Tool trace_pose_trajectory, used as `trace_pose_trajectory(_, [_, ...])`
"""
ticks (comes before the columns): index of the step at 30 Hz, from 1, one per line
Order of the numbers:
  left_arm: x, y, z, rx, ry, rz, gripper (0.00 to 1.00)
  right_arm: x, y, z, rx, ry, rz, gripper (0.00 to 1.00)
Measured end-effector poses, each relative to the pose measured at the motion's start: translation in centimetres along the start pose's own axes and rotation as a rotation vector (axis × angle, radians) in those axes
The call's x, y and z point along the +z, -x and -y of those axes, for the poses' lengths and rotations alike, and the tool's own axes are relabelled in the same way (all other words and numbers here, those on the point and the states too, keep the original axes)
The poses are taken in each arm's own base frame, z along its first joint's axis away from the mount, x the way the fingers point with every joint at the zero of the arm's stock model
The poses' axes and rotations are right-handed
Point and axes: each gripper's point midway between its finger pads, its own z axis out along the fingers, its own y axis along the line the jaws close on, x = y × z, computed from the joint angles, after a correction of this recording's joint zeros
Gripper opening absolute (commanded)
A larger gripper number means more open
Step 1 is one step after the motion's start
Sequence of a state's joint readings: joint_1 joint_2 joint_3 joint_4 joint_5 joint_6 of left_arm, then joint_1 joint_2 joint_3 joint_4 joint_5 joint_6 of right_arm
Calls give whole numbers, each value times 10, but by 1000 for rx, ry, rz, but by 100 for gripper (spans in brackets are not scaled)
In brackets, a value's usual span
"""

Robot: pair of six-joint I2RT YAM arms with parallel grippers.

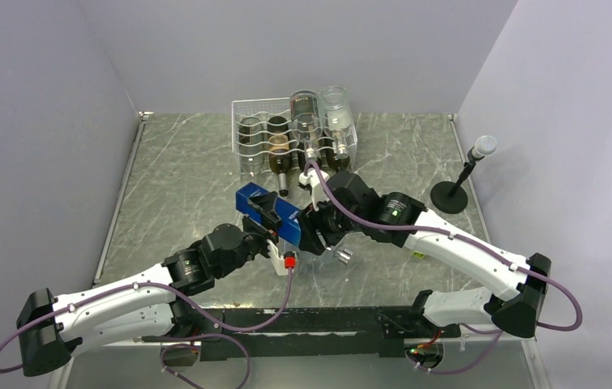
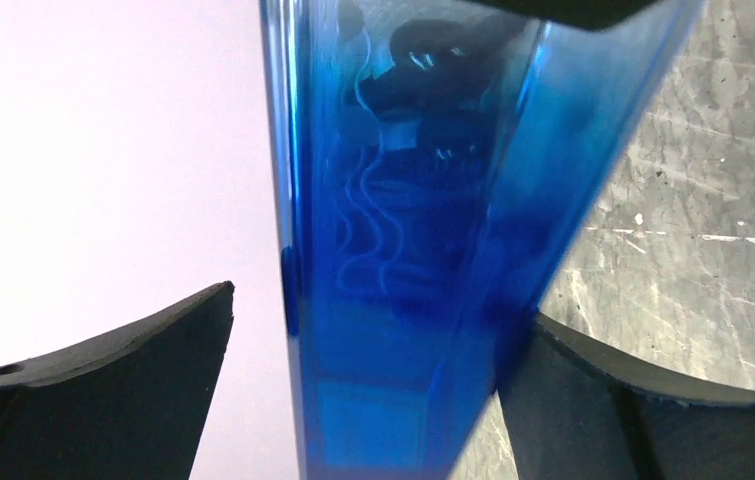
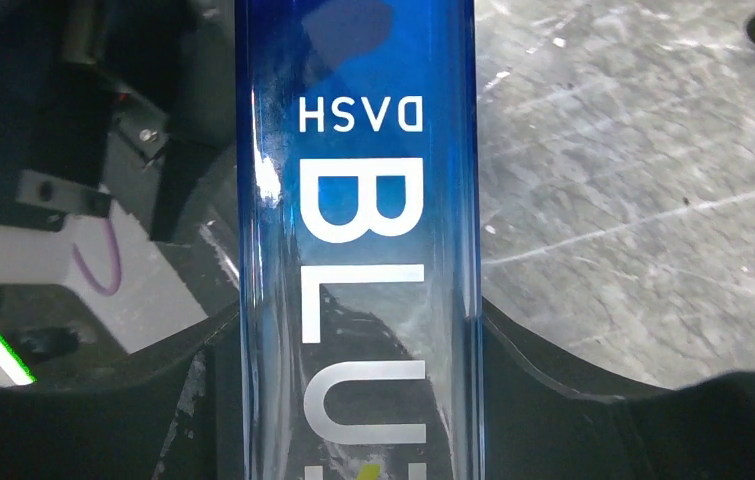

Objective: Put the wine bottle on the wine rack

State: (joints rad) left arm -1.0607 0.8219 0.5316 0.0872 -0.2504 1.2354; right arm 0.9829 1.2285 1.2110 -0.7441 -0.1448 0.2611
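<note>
My right gripper carries the bottle outward to the empty top cradle (image 1: 276, 130) beside the clear bottles next, blue end turned outward, then lowers it and releases it.
The wine bottle (image 1: 263, 204) is a square blue glass bottle, held tilted above the table in front of the wine rack (image 1: 246, 134). It fades to clear glass toward a silver cap (image 1: 343, 256). My right gripper (image 1: 318, 225) is shut on it: in the right wrist view both fingers press the sides of the bottle (image 3: 358, 200) at the gripper (image 3: 356, 318). My left gripper (image 1: 274, 220) straddles the blue end. In the left wrist view the bottle (image 2: 403, 250) touches the right finger, with a gap to the left finger (image 2: 193, 330); the gripper (image 2: 383, 305) is open.
The white wire rack at the back holds dark bottles (image 1: 278, 150) in its lower cradles and two clear bottles (image 1: 318, 113) on top. A black stand with a round grey head (image 1: 458, 188) is at the right. Grey walls close in three sides.
</note>
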Motion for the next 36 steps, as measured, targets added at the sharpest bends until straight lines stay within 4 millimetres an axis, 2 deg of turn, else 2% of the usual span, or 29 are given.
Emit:
trace_pose_trajectory(7, [-4,-3,-6,3,18,-15,99,-6,-2,38,77,-160,-2,0])
trace_pose_trajectory(13, [-17,10,-38,-149,96,35,99,-17,-1,68,154,-281,24,0])
trace_pose_trajectory(16, [-29,24,-67,-374,166,102,99,-21,9,74,186,-292,73,0])
trace_pose_trajectory(20, [-53,42,-127,-783,296,195,99,-15,30,79,224,-287,143,0])
trace_pose_trajectory(23, [-79,49,-185,-1104,417,260,99,-3,46,83,254,-284,169,0])
trace_pose_trajectory(24, [-87,49,-199,-1197,449,280,99,4,54,85,269,-281,185,0])
trace_pose_trajectory(26, [-99,49,-211,-1338,484,316,99,18,66,89,290,-278,210,0])
trace_pose_trajectory(29, [-109,49,-210,-1478,481,342,99,41,82,95,327,-274,251,0])
trace_pose_trajectory(36, [-112,51,-185,-1671,394,310,99,88,107,114,404,-306,311,0])
